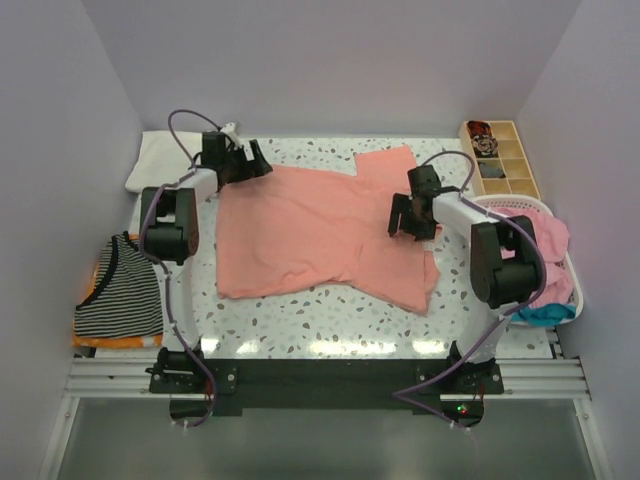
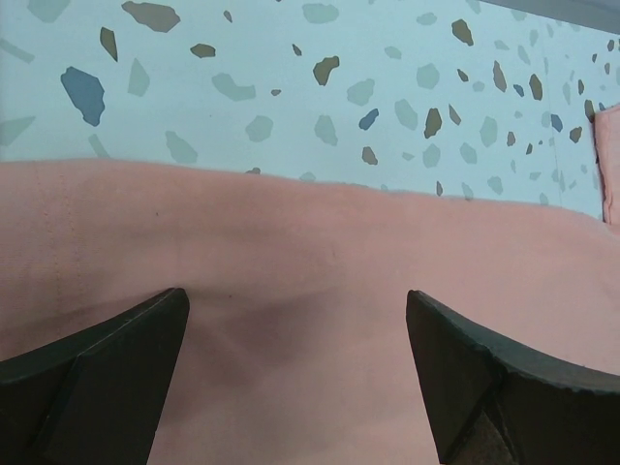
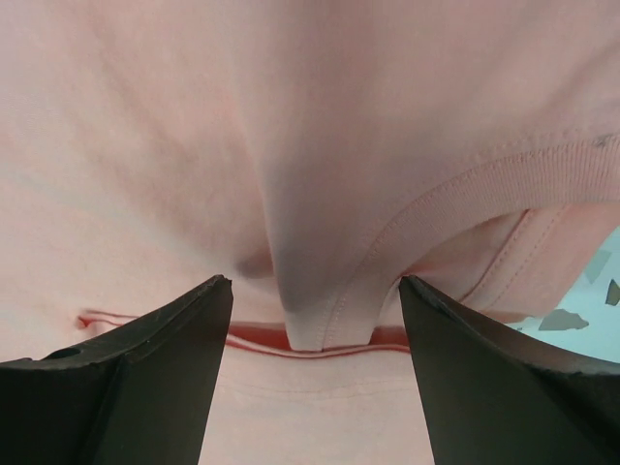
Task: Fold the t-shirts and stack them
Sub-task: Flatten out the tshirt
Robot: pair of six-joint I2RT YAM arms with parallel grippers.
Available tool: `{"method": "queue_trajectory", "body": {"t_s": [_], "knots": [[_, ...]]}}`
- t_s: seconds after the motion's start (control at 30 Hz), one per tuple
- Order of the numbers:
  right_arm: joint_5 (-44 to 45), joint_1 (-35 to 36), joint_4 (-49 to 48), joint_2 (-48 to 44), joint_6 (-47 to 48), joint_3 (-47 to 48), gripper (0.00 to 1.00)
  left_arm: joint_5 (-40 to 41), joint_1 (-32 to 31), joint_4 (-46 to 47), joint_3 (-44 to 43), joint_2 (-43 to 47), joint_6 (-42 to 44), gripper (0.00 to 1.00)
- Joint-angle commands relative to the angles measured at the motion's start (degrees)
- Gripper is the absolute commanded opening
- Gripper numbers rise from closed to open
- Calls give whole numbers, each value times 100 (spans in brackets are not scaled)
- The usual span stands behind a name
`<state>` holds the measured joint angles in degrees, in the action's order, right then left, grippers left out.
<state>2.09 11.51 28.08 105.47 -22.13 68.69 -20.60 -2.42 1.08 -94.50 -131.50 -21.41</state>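
The end of the t-shirt's hemmed edge lies back from my right gripper, to its right in the top view, so I will next move back and toward the basket onto it.
A salmon-pink t-shirt lies spread on the speckled table, one sleeve reaching toward the back. My left gripper hovers over its far-left hem, open. In the left wrist view the pink cloth lies flat under the open left gripper, with its edge just beyond. My right gripper is low over the shirt's right part. In the right wrist view a raised ridge of the ribbed collar stands between the spread fingers of the right gripper, which is open and not touching the cloth.
A black-and-white striped tee rests on an orange piece at the left edge. A folded white cloth sits at the back left. A white basket at the right holds pink and teal clothes. A wooden compartment tray stands at the back right.
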Motion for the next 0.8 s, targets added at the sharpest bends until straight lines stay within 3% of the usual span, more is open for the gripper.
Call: {"method": "queue_trajectory", "body": {"t_s": [0.0,0.3,0.77], "knots": [[160,-17,-180,-482,192,172,74,-479,83,91,229,79,23,100],[503,-26,435,-1809,113,-584,76,-656,-338,138,748,1222,-65,100],[231,-52,-231,-2066,-169,-1832,69,-85,-1428,787,3112,2831,-478,100]]}}
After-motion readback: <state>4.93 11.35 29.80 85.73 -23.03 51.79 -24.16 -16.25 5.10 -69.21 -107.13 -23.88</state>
